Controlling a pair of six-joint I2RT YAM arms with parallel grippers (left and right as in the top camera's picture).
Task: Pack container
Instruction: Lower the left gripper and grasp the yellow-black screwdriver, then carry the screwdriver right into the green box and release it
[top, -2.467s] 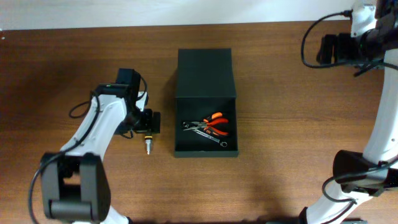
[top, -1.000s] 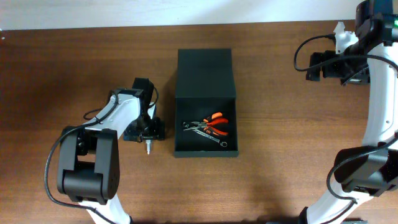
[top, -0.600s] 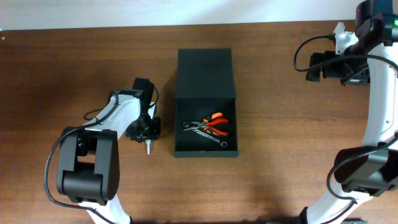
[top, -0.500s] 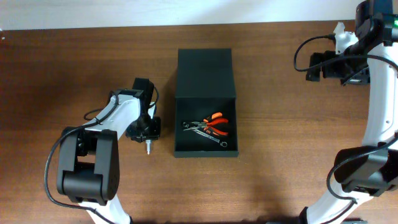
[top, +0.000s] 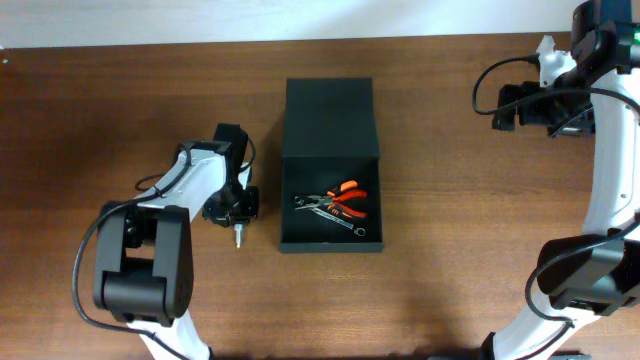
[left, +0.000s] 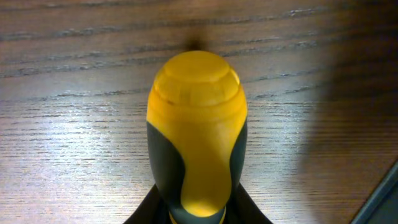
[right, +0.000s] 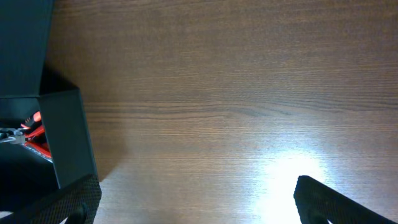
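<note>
The robot's left gripper will lift the screwdriver and turn it over the open container (top: 330, 237), then lower it beside the orange-handled pliers (top: 349, 199), since other tools lie inside.
The container (top: 330, 237) is a dark box lying open in the middle of the table, its flap lid (top: 329, 117) folded back. Inside lie orange-handled pliers (top: 349, 199) and a silver wrench (top: 340, 221). A screwdriver with a yellow and black handle (left: 196, 143) lies on the wood left of the box, its metal tip (top: 239, 239) pointing to the front. My left gripper (top: 232, 206) is shut on that handle, both jaws against its sides. My right gripper (top: 508, 106) hangs open far to the right, nothing between its fingers (right: 329, 200).
In the right wrist view the container's wall (right: 65, 137) and the orange pliers (right: 37, 134) show at the left edge. The table is bare brown wood (top: 450, 250). The right arm's cable (top: 490, 70) loops above the table's back right.
The left jaws have closed from wide open onto the screwdriver's handle. Before that the left arm swung in over the screwdriver. The right arm has shifted slightly at the back right.
</note>
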